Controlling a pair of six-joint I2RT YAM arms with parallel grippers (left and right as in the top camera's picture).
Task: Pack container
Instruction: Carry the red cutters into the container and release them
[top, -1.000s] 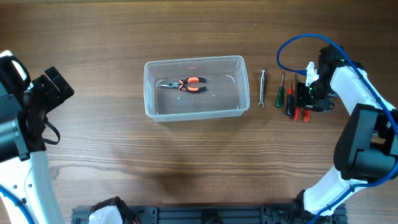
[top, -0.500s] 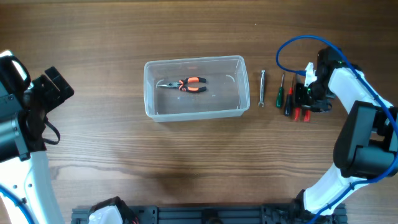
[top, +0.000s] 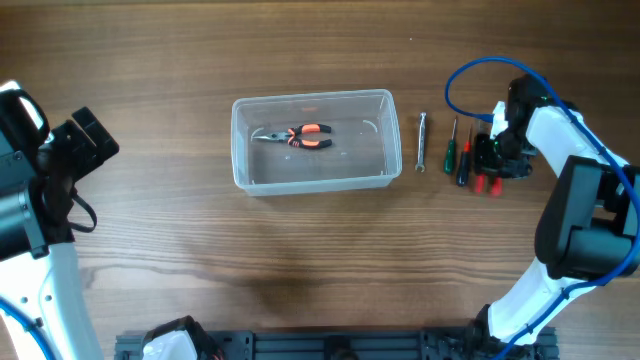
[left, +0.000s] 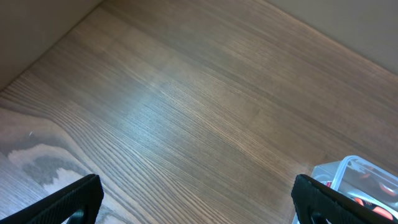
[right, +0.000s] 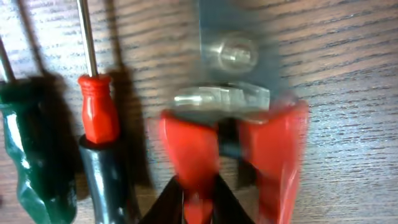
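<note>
The right gripper lifts the red-handled cutters (top: 487, 184) next, shifts left in the overhead view and lowers into the container's empty end (top: 360, 137), as its bare bottom shows.
The clear plastic container (top: 243, 160) stands mid-table with orange-and-black pliers (top: 296, 136) lying inside. Its corner shows in the left wrist view (left: 346, 169). To its right lie a small wrench (top: 421, 143), a green screwdriver (top: 450, 152) and a red-and-black screwdriver (top: 464, 163). My right gripper (top: 492, 162) is down over red-handled pliers (top: 487, 184). In the right wrist view its fingers (right: 199, 202) are pinched on the left red handle (right: 186, 146), which still lies on the table. My left gripper (left: 199, 202) is open and empty at the far left (top: 85, 145).
The green screwdriver (right: 28, 155) and red-and-black screwdriver (right: 99, 121) lie close beside the gripped handle, on its left. A blue cable (top: 470, 75) loops above the right arm. Bare wood table (top: 300, 260) surrounds the container.
My right gripper has shifted slightly toward the screwdrivers over the red-handled pliers. The left arm, the container and the other tools have not moved.
</note>
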